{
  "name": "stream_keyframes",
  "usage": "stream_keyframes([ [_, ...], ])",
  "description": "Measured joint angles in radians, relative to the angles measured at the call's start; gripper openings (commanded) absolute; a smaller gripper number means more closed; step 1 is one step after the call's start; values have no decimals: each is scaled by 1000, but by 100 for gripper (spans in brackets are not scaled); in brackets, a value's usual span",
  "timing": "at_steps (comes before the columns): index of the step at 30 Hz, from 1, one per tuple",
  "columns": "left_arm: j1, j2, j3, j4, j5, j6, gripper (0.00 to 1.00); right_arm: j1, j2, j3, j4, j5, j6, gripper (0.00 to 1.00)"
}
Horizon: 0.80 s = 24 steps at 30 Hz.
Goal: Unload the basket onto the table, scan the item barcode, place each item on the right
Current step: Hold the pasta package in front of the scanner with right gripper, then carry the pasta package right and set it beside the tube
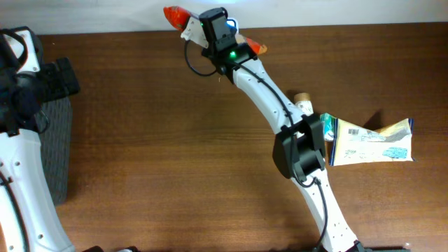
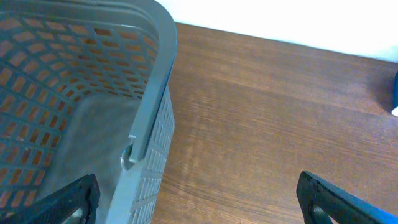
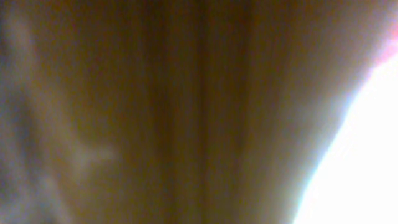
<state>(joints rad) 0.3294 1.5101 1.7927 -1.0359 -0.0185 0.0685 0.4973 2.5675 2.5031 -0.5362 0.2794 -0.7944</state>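
Observation:
Other items lie beside the cork-coloured cylinder. I should therefore bring my right gripper back toward the bare tabletop there, turn and lower the orange-ended packet, then release it.
The item, a yellowish-white packet with blue print, lies flat on the table at the right, beside the right arm's elbow. At the table's back edge lies a white-and-blue scanner, with the orange-ended pasta package held over it. My right gripper holds the pasta package up above it. Its fingers are hidden under the wrist, and the right wrist view is only a brown blur with white glare. My left gripper is wide open over the rim of a grey basket. Nothing is between its fingers.
The grey mesh basket stands at the table's left edge under the left arm. A small cork-coloured cylinder sits behind the right arm's elbow. The right arm stretches diagonally across the middle of the wooden table. A blue object peeks in at the edge.

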Motion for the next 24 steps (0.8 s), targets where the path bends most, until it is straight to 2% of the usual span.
stream_keyframes([
  [3,0,0,0,1,0,0,99,0,-83,-2,-95,-13,84,4],
  [6,0,0,0,0,0,0,99,0,-208,-1,-262,-18,207,4],
  [11,0,0,0,0,0,0,99,-2,-386,13,-676,-19,533,4],
  [16,0,0,0,0,0,0,99,-38,-392,9,-1077,-77,771,4],
  [19,0,0,0,0,0,0,99,-79,-388,-69,-1113,-135,816,4],
  [24,0,0,0,1,0,0,99,-132,-386,-290,-1012,-185,892,4],
])
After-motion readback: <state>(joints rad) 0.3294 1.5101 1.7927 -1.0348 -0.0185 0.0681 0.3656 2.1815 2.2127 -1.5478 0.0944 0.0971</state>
